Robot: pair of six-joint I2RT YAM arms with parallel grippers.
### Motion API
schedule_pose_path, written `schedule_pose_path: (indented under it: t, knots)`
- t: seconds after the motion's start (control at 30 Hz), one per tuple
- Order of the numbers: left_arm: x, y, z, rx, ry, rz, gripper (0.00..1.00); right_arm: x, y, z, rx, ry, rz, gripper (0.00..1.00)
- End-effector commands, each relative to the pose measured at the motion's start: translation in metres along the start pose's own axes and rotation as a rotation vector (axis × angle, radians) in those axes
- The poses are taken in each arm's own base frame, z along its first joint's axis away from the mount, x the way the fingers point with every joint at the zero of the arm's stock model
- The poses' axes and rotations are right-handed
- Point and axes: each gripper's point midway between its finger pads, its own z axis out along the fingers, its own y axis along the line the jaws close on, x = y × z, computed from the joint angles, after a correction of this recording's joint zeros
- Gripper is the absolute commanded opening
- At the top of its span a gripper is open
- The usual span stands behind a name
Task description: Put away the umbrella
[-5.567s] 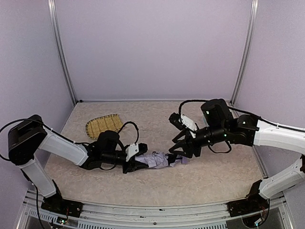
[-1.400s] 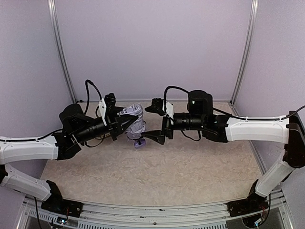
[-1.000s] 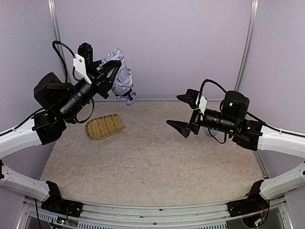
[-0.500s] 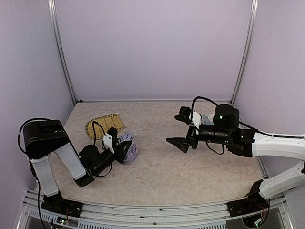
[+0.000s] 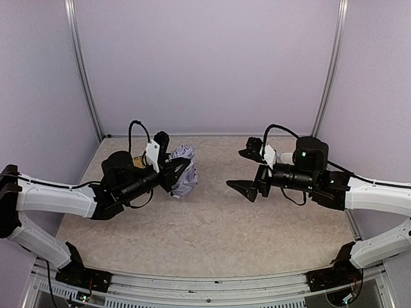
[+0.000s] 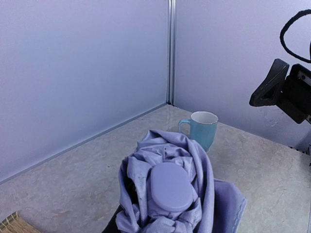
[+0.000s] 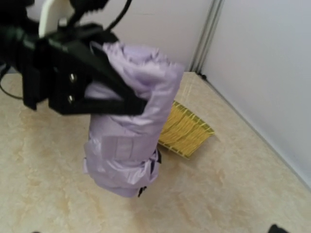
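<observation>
My left gripper carries the umbrella to its right in the top view next, down onto the bare tabletop below, and releases it.
The umbrella is a folded, crumpled lavender bundle held off the table left of centre. My left gripper is shut on its upper part, and its black fingers clamp the fabric in the right wrist view. In the left wrist view the umbrella fills the lower middle, its rounded lavender handle facing the camera and the fingers hidden under fabric. My right gripper stands open and empty to the right of the umbrella, a short gap away, pointing at it.
A woven straw tray lies on the table behind the umbrella, towards the back left corner. A teal mug stands near the back right corner, behind my right arm. Lavender walls close in the back and both sides.
My left arm has lifted the umbrella from low near the centre and carried it up and slightly left. The right gripper has stayed open and moved in to the umbrella, then back to the right.
</observation>
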Motion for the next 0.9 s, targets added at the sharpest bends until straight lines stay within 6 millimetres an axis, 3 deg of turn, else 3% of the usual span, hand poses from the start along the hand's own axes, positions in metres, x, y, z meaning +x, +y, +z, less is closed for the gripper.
schedule_pose_path:
  t: [0.0,0.13,0.27,0.37,0.57,0.7,0.77,0.87]
  knots:
    - [-0.017,-0.034,0.010,0.163,0.077,-0.093,0.00,-0.026,-0.020,-0.014,0.095,-0.018,-0.007,1.00]
    - [-0.010,-0.064,0.027,0.287,0.196,-0.223,0.00,-0.026,-0.032,-0.018,0.149,0.022,0.019,1.00]
    - [0.001,-0.097,0.029,0.473,0.232,-0.347,0.00,-0.022,-0.038,-0.020,0.172,0.057,0.054,1.00]
    - [0.022,-0.104,0.036,0.512,0.275,-0.423,0.01,-0.012,-0.043,-0.018,0.188,0.090,0.076,1.00]
    - [0.069,-0.107,0.051,0.591,0.374,-0.631,0.01,0.006,-0.039,-0.008,0.148,0.155,0.128,1.00]
    - [0.084,-0.098,0.054,0.598,0.355,-0.762,0.01,0.014,-0.038,-0.002,0.137,0.177,0.148,1.00]
    - [0.095,-0.086,0.055,0.542,0.338,-0.829,0.07,0.017,-0.035,0.001,0.120,0.183,0.156,1.00]
    - [0.117,-0.072,0.058,0.470,0.350,-0.893,0.29,0.020,-0.034,0.003,0.111,0.193,0.159,1.00]
